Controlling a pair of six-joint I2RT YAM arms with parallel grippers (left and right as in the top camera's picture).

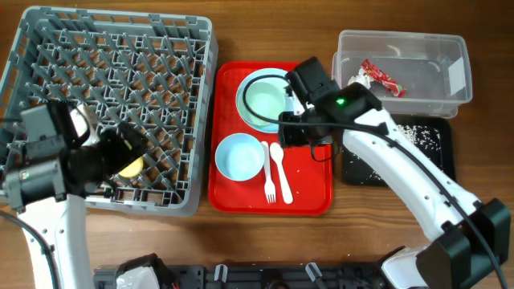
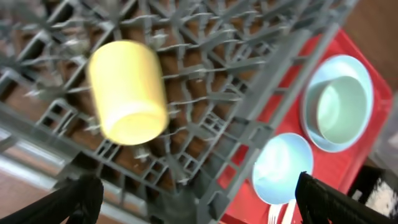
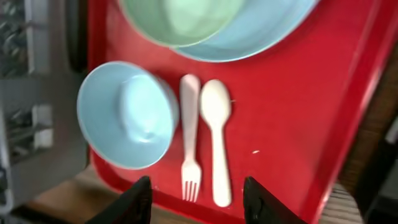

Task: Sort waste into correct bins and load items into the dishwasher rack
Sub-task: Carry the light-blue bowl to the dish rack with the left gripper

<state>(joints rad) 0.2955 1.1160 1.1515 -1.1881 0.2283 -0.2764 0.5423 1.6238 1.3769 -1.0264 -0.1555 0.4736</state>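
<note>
My left gripper will cross the rack's side to the right in the overhead view, toward the pale blue bowl, and descend onto the bowl's fork-side rim [image 1: 262, 156].
The grey dishwasher rack [image 1: 112, 48] stands at the left, and the small yellow cup [image 1: 133, 166] lies on its side inside it near the front; it also shows in the left wrist view [image 2: 127, 93]. My left gripper [image 1: 127, 148] hangs just above the cup, open and empty [image 2: 196, 208]. On the red tray, the pale green bowl [image 1: 265, 98] sits on the pale blue plate [image 1: 243, 104], with the pale blue bowl [image 1: 238, 156], white fork [image 1: 267, 172] and spoon [image 1: 280, 170] in front. My right gripper [image 1: 309, 138] is open above the fork [image 3: 189, 134] and spoon [image 3: 216, 137], holding nothing.
The clear tub [image 1: 450, 48] at the back right holds the red wrapper [image 1: 383, 77] and the white napkin [image 1: 358, 78]. The black tray [image 1: 446, 156] in front of it holds rice scraps [image 1: 418, 132]. The red tray [image 1: 309, 193] lies between rack and bins.
</note>
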